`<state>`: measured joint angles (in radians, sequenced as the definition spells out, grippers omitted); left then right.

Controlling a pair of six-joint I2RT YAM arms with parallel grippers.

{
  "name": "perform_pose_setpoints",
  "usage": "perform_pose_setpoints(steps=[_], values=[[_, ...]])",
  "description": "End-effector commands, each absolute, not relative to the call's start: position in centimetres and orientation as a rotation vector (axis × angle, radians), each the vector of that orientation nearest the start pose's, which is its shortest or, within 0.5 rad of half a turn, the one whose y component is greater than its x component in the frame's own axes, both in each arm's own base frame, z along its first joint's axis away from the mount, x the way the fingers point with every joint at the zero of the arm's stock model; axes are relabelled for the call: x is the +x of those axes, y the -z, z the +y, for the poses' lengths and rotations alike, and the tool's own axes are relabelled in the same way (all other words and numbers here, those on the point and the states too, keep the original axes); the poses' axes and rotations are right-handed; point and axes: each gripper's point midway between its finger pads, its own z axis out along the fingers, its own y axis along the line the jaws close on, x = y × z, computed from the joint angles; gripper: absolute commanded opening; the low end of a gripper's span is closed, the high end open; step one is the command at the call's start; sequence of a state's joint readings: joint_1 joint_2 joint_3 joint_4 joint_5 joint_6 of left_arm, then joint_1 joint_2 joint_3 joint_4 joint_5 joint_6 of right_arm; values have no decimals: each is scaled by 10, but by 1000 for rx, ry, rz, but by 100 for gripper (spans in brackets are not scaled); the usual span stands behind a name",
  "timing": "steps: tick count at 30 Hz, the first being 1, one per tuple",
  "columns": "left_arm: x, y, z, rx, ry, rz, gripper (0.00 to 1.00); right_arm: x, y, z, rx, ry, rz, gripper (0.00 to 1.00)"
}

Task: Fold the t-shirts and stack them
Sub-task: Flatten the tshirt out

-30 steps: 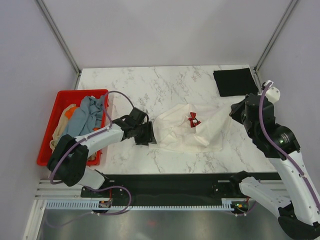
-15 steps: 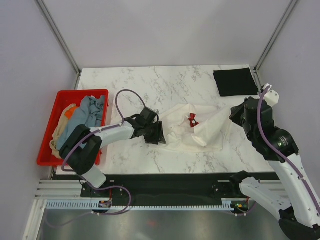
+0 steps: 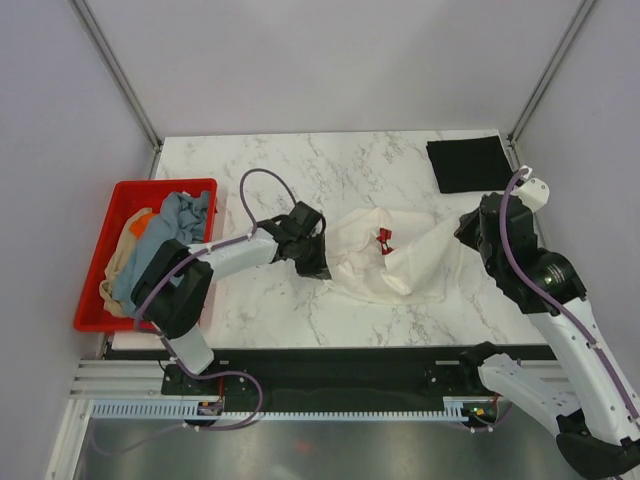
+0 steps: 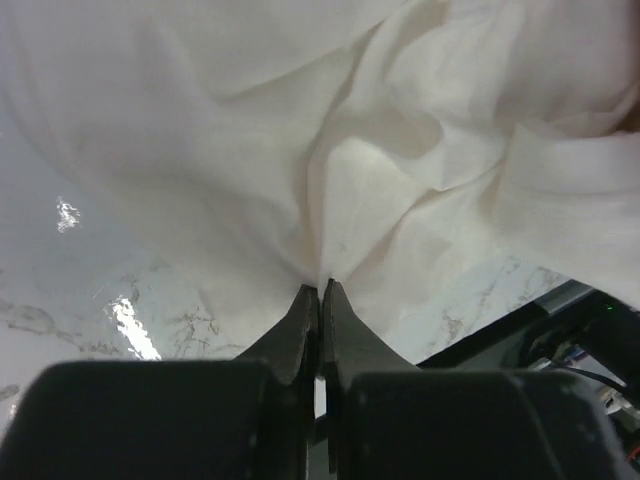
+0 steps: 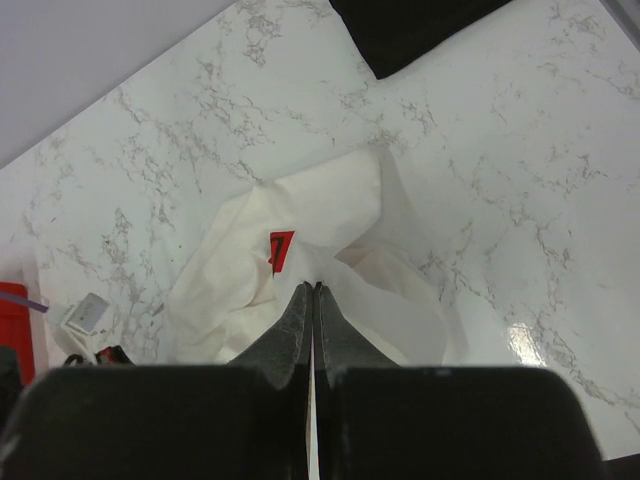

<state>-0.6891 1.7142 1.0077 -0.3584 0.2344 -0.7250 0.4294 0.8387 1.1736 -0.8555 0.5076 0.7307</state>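
Note:
My left gripper should lift the t-shirt's held, bunched edge, carry it outward and release it while still raised, as the tabletop beyond that edge lies outward of my left gripper.
A crumpled cream-white t-shirt with a small red print lies mid-table. My left gripper is shut on its left edge; in the left wrist view the closed tips pinch a fold of the cream cloth. My right gripper is shut on the shirt's right side, pulling that part up; its tips bite the cloth well to the right of the red print. A folded black t-shirt lies flat at the back right corner, also seen in the right wrist view.
A red plastic crate at the table's left edge holds a heap of shirts: grey-blue, orange and tan. Metal frame posts stand at the two back corners. A black rail runs along the near edge.
My left gripper moved right to the cream shirt's left edge and shut on it. The right gripper kept its grip and lowered slightly, bunching the shirt.

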Motion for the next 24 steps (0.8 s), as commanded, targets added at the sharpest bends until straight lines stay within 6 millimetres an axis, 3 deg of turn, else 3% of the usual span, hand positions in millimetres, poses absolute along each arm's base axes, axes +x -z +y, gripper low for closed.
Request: perform_pose_setpoints(steps=[1,2,3,4,5,7,8,10,11,13,16,19,20,22,23,24], values=[[286,-133,-278,-2,743,2617,2,269,-335,45,604,-188,1842,0],[288,-144,-261,-33,664,2616,2,271,-345,44,607,-186,1819,0],[300,-187,-256,-44,682,2515,2,273,-365,40,620,-183,1770,0],[312,-203,-237,-77,619,2471,2,278,-373,39,619,-167,1757,0],[318,-235,-227,-89,603,2419,2,279,-399,37,627,-192,1699,0],[333,-272,-195,-151,522,2324,2,283,-421,32,651,-178,1643,0],[339,-304,-187,-171,533,2254,2,279,-450,27,657,-193,1582,0],[339,-330,-164,-217,522,2209,2,278,-474,15,689,-154,1519,0],[339,-349,-159,-219,538,2166,2,270,-496,8,699,-159,1465,0],[333,-364,-150,-227,546,2140,2,263,-510,-5,727,-119,1419,0],[326,-369,-146,-221,550,2130,2,249,-519,-15,729,-101,1390,0],[318,-351,-148,-219,560,2174,2,243,-495,-19,716,-64,1434,0],[316,-335,-147,-222,548,2214,2,247,-472,-15,698,-37,1489,0],[314,-317,-147,-228,533,2247,2,240,-448,-15,702,-45,1524,0],[309,-292,-144,-237,506,2300,2,244,-411,-10,682,-5,1613,0],[306,-278,-142,-239,492,2327,2,243,-393,-8,681,0,1652,0]])
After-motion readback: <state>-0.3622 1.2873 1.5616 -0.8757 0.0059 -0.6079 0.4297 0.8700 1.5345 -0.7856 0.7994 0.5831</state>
